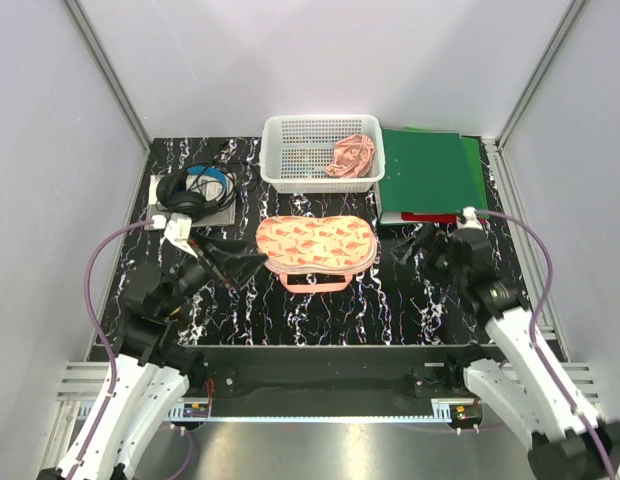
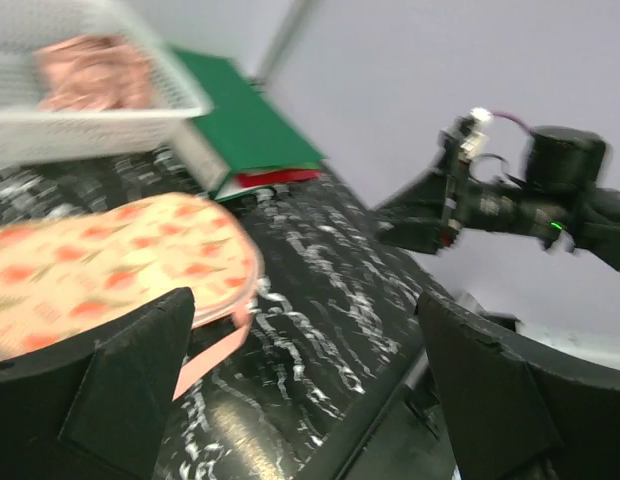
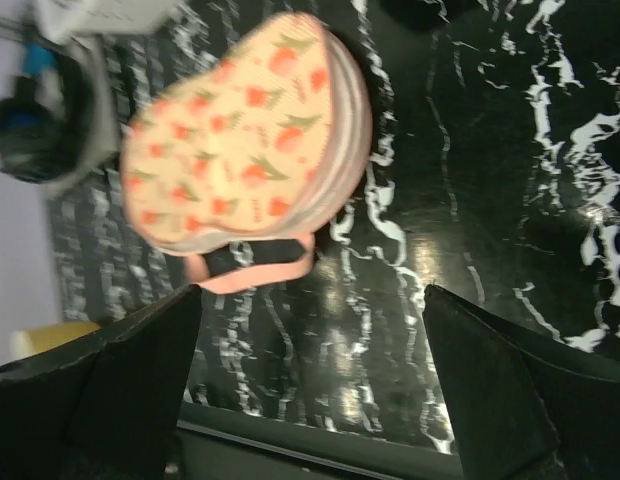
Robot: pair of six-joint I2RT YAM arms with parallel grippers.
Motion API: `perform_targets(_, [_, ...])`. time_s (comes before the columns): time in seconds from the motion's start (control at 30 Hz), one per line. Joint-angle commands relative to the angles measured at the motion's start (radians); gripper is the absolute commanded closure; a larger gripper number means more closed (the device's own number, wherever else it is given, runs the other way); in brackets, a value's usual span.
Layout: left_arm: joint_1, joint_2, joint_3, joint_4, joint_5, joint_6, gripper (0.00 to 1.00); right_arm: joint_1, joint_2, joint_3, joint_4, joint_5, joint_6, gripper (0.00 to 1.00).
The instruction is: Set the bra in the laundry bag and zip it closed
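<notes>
The right gripper will next move toward the left in the top view and down onto the laundry bag's pink zip edge by the handle, since the laundry bag [image 1: 316, 247] lies closed.
The laundry bag [image 1: 316, 247] lies closed in the middle of the black marbled table, its pink handle toward the near edge. It also shows in the left wrist view [image 2: 100, 270] and in the right wrist view [image 3: 245, 140]. The salmon-pink bra [image 1: 351, 156] lies crumpled in the right end of the white basket [image 1: 290, 155], and shows blurred in the left wrist view [image 2: 90, 70]. My left gripper [image 1: 235, 265] is open and empty just left of the bag. My right gripper [image 1: 415, 245] is open and empty to the bag's right, apart from it.
Green folders [image 1: 430, 170] over a red one lie at the back right. Black headphones [image 1: 195, 190] rest on a grey pad at the back left. The table's near edge runs below both grippers.
</notes>
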Motion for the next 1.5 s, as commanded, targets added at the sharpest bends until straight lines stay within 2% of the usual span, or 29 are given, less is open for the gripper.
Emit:
perform_targets(0.0, [0.006,0.045,0.082,-0.318,-0.349,-0.025,0.01,0.044,0.265,0.18,-0.049,-0.033,-0.267,0.01])
perform_targets(0.07, [0.006,0.066,0.07,-0.385,-0.383,-0.069,0.01,0.127,0.35,0.239,-0.011,-0.047,-0.366,0.0])
perform_targets(0.1, [0.006,0.069,0.052,-0.376,-0.356,-0.104,0.01,0.235,0.425,0.289,0.005,-0.005,-0.442,0.0])
perform_targets(0.13, [0.007,0.079,0.003,-0.338,-0.319,-0.126,0.01,0.284,0.461,0.311,0.022,0.099,-0.479,0.0])
perform_targets(0.17, [0.007,0.089,-0.023,-0.326,-0.273,-0.196,0.01,0.325,0.499,0.333,0.057,0.13,-0.518,0.0])
perform_targets(0.2, [0.01,0.092,-0.046,-0.318,-0.25,-0.227,0.01,0.389,0.582,0.368,0.077,0.135,-0.591,0.0])
perform_targets(0.33, [0.029,0.051,-0.2,-0.169,-0.142,-0.307,0.01,0.489,0.792,0.455,0.144,0.153,-0.716,0.01])
perform_targets(0.37, [0.032,0.013,-0.212,-0.165,-0.145,-0.324,0.01,0.5,0.87,0.471,0.15,0.152,-0.737,0.04])
perform_targets(0.4, [0.032,-0.002,-0.22,-0.172,-0.153,-0.332,0.01,0.514,0.907,0.503,0.151,0.146,-0.782,0.17])
perform_targets(0.47, [0.032,-0.026,-0.234,-0.188,-0.167,-0.346,0.01,0.52,1.002,0.541,0.157,0.125,-0.811,0.31])
perform_targets(0.5, [0.032,-0.032,-0.235,-0.195,-0.165,-0.346,0.05,0.525,1.027,0.55,0.161,0.117,-0.842,0.36])
perform_targets(0.6, [0.033,-0.026,-0.235,-0.229,-0.167,-0.33,0.08,0.54,1.101,0.574,0.19,0.141,-0.883,0.38])
perform_targets(0.67, [0.033,-0.015,-0.234,-0.237,-0.167,-0.313,0.1,0.548,1.143,0.599,0.2,0.161,-0.905,0.45])
perform_targets(0.77, [0.033,0.005,-0.234,-0.24,-0.162,-0.307,0.11,0.556,1.182,0.627,0.2,0.21,-0.94,0.57])
perform_targets(0.8, [0.033,0.013,-0.238,-0.24,-0.162,-0.307,0.11,0.557,1.19,0.633,0.2,0.239,-0.945,0.58])
perform_targets(0.83, [0.033,0.028,-0.243,-0.237,-0.161,-0.309,0.11,0.56,1.194,0.636,0.198,0.253,-0.949,0.66])
perform_targets(0.93, [0.033,0.065,-0.252,-0.231,-0.167,-0.307,0.11,0.565,1.184,0.644,0.197,0.262,-0.954,0.8])
perform_targets(1.07, [0.033,0.137,-0.254,-0.214,-0.162,-0.31,0.11,0.574,1.107,0.684,0.149,0.256,-0.881,1.0])
perform_targets(1.23, [0.032,0.224,-0.254,-0.131,-0.112,-0.322,0.11,0.575,1.012,0.756,0.05,0.178,-0.762,1.0])
perform_targets(1.47, [0.032,0.35,-0.272,-0.005,-0.026,-0.369,0.07,0.574,0.998,0.902,-0.076,0.017,-0.509,1.0])
